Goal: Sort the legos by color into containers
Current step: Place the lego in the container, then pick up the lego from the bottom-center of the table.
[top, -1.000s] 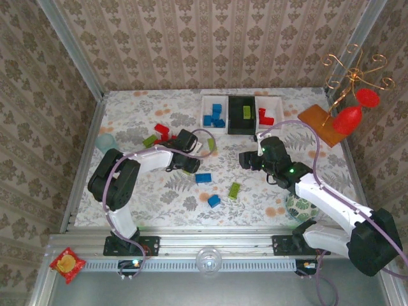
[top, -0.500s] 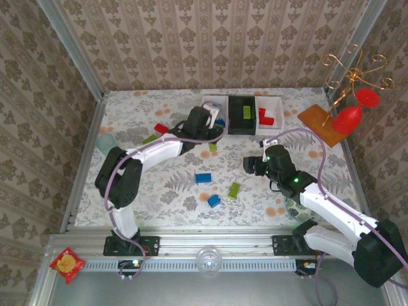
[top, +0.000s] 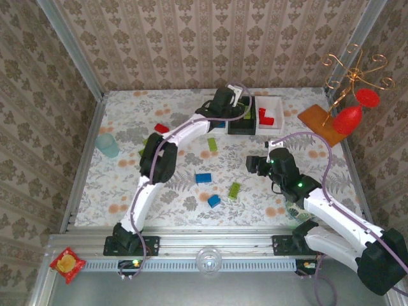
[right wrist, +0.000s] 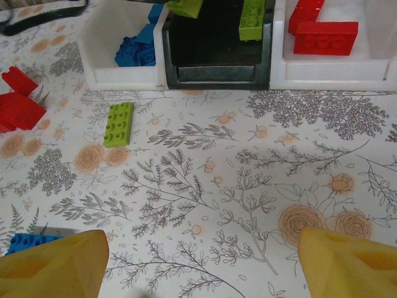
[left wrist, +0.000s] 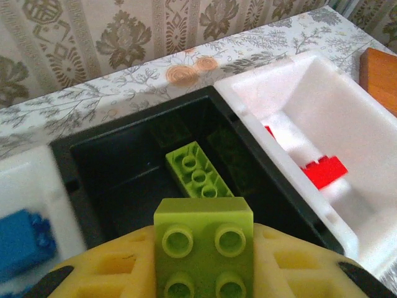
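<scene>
The green lego [top: 234,190] beside the small blue one is outside the black container, so my empty right gripper should move back and down to close on it.
My left gripper [top: 233,105] is shut on a lime green lego [left wrist: 203,248] and hangs over the black container [left wrist: 111,174], where another green lego [left wrist: 197,174] lies. The white container [right wrist: 118,77] to its left holds blue legos [right wrist: 139,49]. The white container [right wrist: 335,77] to its right holds red legos [right wrist: 322,31]. My right gripper [top: 255,164] stands open over bare tablecloth with nothing between its fingers [right wrist: 53,264]. Loose legos lie on the table: red [top: 161,128], green [top: 212,145], blue [top: 203,178], blue [top: 213,201] and green [top: 234,189].
A pale teal cup [top: 107,145] stands at the left edge. An orange board [top: 320,123] with red ornaments [top: 347,119] on a gold wire stand sits at the back right. Patterned walls close the table at the back and both sides.
My left arm has swung from the table's left middle to the back, carrying the green lego over the black container. The right gripper drifted slightly nearer and stayed open.
</scene>
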Controlling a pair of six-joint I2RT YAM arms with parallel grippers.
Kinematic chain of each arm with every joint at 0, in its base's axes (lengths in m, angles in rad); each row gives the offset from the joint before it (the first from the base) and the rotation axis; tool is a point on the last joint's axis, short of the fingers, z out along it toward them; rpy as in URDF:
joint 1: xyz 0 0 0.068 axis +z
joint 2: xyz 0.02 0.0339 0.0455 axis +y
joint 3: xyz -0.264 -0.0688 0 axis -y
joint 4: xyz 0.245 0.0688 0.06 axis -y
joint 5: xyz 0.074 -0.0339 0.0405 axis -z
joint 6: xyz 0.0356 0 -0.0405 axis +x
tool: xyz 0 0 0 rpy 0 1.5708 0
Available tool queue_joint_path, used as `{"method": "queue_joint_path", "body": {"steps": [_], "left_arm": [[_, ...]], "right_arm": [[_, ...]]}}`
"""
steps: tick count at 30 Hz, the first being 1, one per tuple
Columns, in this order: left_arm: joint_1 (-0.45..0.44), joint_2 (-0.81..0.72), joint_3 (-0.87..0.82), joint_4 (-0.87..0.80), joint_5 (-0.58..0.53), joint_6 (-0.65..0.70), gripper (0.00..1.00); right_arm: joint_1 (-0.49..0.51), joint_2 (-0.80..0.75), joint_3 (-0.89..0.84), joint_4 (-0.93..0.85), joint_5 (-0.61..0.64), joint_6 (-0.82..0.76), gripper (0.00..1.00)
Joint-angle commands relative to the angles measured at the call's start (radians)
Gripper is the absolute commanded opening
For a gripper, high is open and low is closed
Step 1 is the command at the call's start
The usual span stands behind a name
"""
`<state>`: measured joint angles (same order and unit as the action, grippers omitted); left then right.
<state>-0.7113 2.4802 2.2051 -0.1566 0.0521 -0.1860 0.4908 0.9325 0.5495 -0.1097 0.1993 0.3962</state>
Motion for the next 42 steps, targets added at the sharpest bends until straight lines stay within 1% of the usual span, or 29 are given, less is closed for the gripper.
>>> {"method": "queue_joint_path", "body": {"steps": [1, 3, 5, 9, 12, 14, 15, 19, 22, 25, 27, 30, 33, 37, 40, 42], "left_arm": [[0.006, 0.097, 0.213, -0.165, -0.006, 0.048, 0.36], [0.003, 0.147, 0.331, -0.214, -0.005, 0.064, 0.43], [0.002, 0.155, 0.375, -0.222, 0.002, 0.066, 0.50], [0.001, 0.081, 0.344, -0.225, 0.029, 0.085, 0.68], [0.002, -0.037, 0.219, -0.220, 0.038, 0.095, 0.74], [0.001, -0.147, 0.073, -0.189, 0.041, 0.091, 0.76], [0.002, -0.215, -0.026, -0.157, 0.044, 0.088, 0.76], [0.007, -0.523, -0.493, 0.029, 0.020, 0.069, 0.79], [0.019, -0.723, -0.780, 0.105, -0.019, 0.050, 0.80], [0.041, -0.878, -0.998, 0.142, -0.034, 0.009, 0.81], [0.054, -0.954, -1.107, 0.154, -0.035, -0.014, 0.81], [0.068, -1.035, -1.225, 0.154, -0.047, -0.030, 0.81], [0.079, -1.083, -1.287, 0.145, -0.061, -0.045, 0.81], [0.082, -1.107, -1.326, 0.157, -0.052, -0.057, 0.81], [0.085, -1.112, -1.331, 0.153, -0.052, -0.056, 0.81], [0.084, -1.116, -1.339, 0.156, -0.059, -0.055, 0.81]], "right_arm": [[0.001, -0.031, -0.013, -0.059, -0.003, 0.042, 0.81], [0.002, -0.049, -0.013, -0.108, -0.014, 0.058, 0.81], [0.003, -0.058, -0.004, -0.165, -0.023, 0.085, 0.81], [0.040, -0.061, 0.003, -0.263, -0.025, 0.156, 0.80], [0.107, -0.052, -0.001, -0.300, 0.005, 0.204, 0.80], [0.156, -0.030, -0.003, -0.301, 0.027, 0.231, 0.81], [0.183, -0.012, -0.002, -0.296, 0.040, 0.244, 0.81], [0.294, 0.101, 0.026, -0.266, 0.103, 0.294, 0.83], [0.356, 0.199, 0.051, -0.236, 0.137, 0.335, 0.83], [0.390, 0.291, 0.063, -0.179, 0.137, 0.371, 0.81], [0.408, 0.355, 0.075, -0.143, 0.134, 0.388, 0.79], [0.433, 0.440, 0.104, -0.105, 0.139, 0.399, 0.75], [0.447, 0.526, 0.123, -0.090, 0.169, 0.416, 0.72], [0.461, 0.599, 0.147, -0.067, 0.196, 0.424, 0.66], [0.477, 0.644, 0.179, -0.085, 0.237, 0.415, 0.60], [0.479, 0.669, 0.188, -0.083, 0.248, 0.409, 0.53]]}}
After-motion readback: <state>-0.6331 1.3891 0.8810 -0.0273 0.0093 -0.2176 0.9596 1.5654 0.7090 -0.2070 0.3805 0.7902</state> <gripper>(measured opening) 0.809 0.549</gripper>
